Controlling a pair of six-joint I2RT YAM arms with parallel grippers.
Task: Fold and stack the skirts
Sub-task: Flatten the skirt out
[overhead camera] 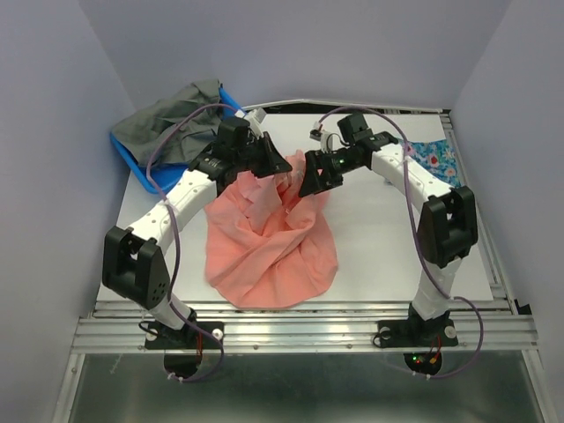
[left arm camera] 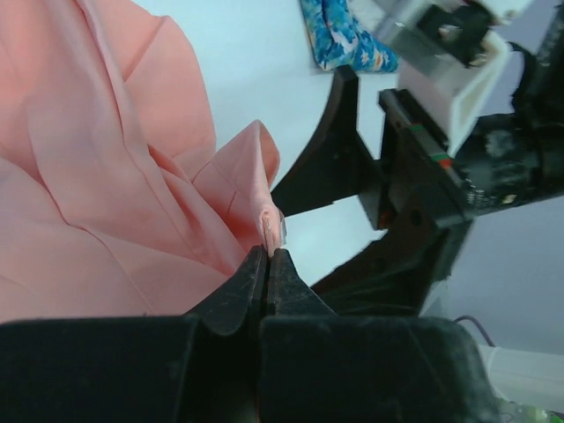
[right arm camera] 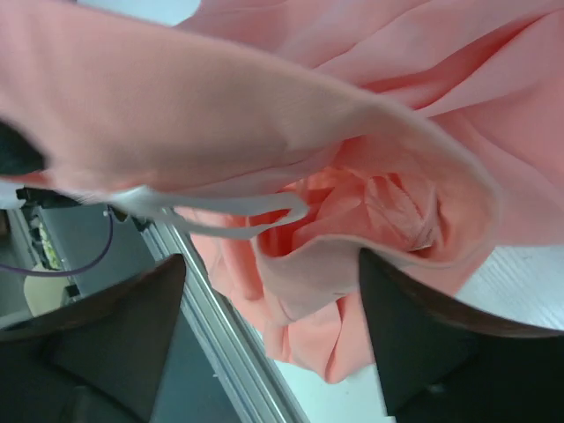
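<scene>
Next, my left gripper moves up toward the basket, then down onto the skirt's side by the basket (overhead camera: 244,190) for the release, because the waistband hangs bunched up.
The salmon-pink skirt (overhead camera: 269,242) lies crumpled in the middle of the white table, its far edge lifted. My left gripper (overhead camera: 280,164) is shut on a fold of that edge; the left wrist view shows the pink cloth (left arm camera: 106,176) pinched between the closed fingertips (left arm camera: 269,257). My right gripper (overhead camera: 310,183) is open at the skirt's raised waistband; in the right wrist view the waistband (right arm camera: 352,256) hangs between the spread fingers (right arm camera: 414,335), with a thin white loop beside it. The blue flowered skirt (overhead camera: 438,157) lies at the table's far right edge and shows in the left wrist view (left arm camera: 344,40).
A blue plastic basket (overhead camera: 132,152) with dark grey cloth (overhead camera: 172,123) draped over it stands at the far left corner. The table's metal rail (overhead camera: 300,328) runs along the near edge. Grey walls close in on the left, back and right.
</scene>
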